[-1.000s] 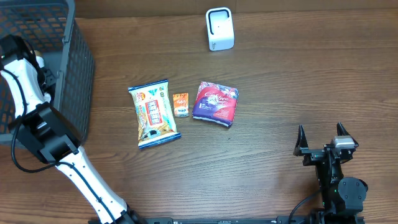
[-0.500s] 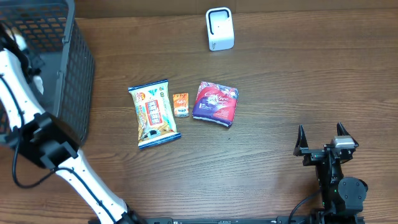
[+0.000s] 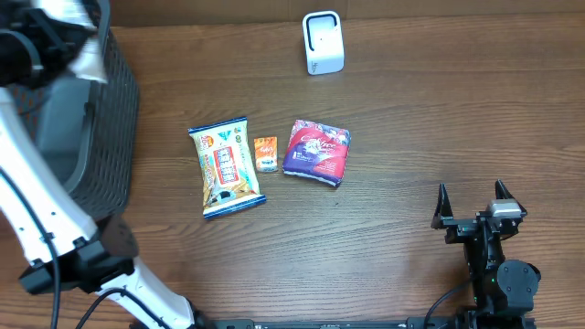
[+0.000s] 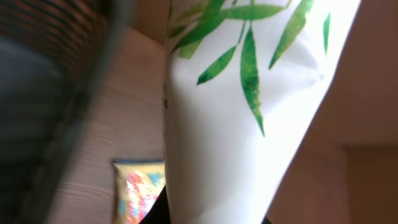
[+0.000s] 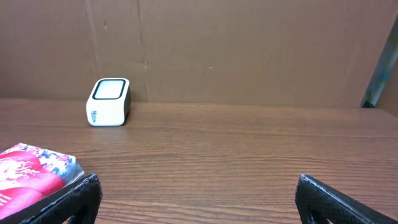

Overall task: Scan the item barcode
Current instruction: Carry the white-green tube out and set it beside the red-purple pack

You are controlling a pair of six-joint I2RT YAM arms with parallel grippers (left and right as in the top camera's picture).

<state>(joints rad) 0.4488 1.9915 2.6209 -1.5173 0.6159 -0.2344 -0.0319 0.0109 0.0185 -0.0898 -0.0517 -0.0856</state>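
Observation:
The left gripper next moves away from the basket, down between the orange packet and the red and purple one, since the other packets lie there.
My left gripper [image 3: 41, 46] hangs above the dark mesh basket [image 3: 114, 119] at the far left, shut on a white packet with green leaves [image 4: 249, 124]. That packet fills the middle of the left wrist view, with dark finger edges at the bottom, the blurred basket on the left and a colourful snack packet at the lower left. In the overhead view it is a white blur [image 3: 87, 50]. No barcode shows on it. The white scanner [image 3: 323, 42] stands at the back middle of the table, also seen as a scanner [image 5: 108, 101] in the right wrist view. My right gripper [image 3: 473, 203] rests open near the front right, nothing between its fingers.
Three packets lie mid-table: a blue and yellow snack packet [image 3: 226, 166], a small orange packet [image 3: 265, 153] and a red and purple packet [image 3: 316, 151]. The basket's blurred wall [image 4: 50, 93] is close on the left. A brown cardboard wall [image 5: 249, 50] backs the table.
My left arm has risen out of the basket and swung toward the back left corner, carrying the white packet. The right arm has not moved.

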